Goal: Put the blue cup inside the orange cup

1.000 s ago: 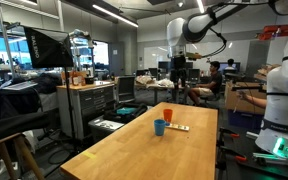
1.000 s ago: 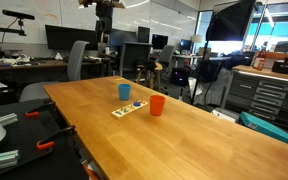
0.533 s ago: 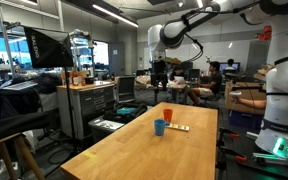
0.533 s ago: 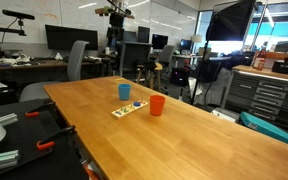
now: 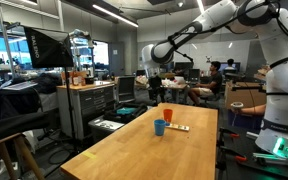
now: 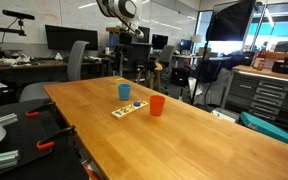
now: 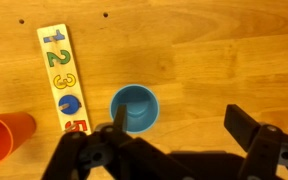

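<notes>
The gripper moves down onto the side of the blue cup's rim away from the puzzle strip next and closes. The blue cup point(image 7: 134, 108) stands upright, top open.
The blue cup point(image 7: 134, 108) stands upright and empty on the wooden table, seen from above in the wrist view. The orange cup point(image 7: 6, 137) is at the lower left edge of that view. In both exterior views the blue cup point(image 5: 160, 127) point(image 6: 124, 91) and the orange cup point(image 5: 168, 116) point(image 6: 157, 105) stand a short way apart. My gripper point(image 7: 182, 125) is open and empty, high above the table. Its one finger overlaps the blue cup's edge in the wrist view. It also shows in both exterior views point(image 5: 154, 95) point(image 6: 127, 50).
A wooden number puzzle strip point(image 7: 62, 80) lies flat between the cups, also seen in an exterior view point(image 6: 127, 109). The long wooden table point(image 5: 134, 150) has bare surface toward the near end. Chairs, cabinets and monitors stand around it.
The arm has swung in from beyond the far end of the table toward the cups and come lower. The cups and puzzle strip have not moved.
</notes>
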`<state>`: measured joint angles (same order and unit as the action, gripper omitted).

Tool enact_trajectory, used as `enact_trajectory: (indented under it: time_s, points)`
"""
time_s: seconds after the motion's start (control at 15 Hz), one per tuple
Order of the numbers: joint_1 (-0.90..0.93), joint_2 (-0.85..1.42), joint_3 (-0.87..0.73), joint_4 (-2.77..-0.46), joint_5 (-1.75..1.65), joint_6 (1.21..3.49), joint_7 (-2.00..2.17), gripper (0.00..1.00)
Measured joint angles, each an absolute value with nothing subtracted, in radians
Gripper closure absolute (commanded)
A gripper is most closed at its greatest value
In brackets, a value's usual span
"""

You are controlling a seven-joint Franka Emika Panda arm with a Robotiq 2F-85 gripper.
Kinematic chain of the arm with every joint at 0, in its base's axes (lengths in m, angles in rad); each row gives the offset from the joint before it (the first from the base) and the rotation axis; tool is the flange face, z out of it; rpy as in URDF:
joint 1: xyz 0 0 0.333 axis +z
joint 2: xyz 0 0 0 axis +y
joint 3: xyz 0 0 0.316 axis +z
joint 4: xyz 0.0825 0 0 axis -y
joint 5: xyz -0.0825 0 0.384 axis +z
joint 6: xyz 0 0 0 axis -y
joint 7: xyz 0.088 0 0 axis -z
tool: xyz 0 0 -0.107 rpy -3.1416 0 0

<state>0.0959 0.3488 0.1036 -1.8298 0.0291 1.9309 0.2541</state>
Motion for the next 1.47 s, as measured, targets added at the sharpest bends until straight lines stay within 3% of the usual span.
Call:
enact_trajectory:
  time_s: [1.33,1.4,1.47]
  points:
    - [0.117,0.521,0.081,-2.011,-0.022,2.383,0.221,0.00]
    - [0.122,0.526,0.081,-2.011,-0.022,2.391,0.221,0.25]
    - [0.127,0.529,0.081,-2.011,-0.022,2.396,0.221,0.27]
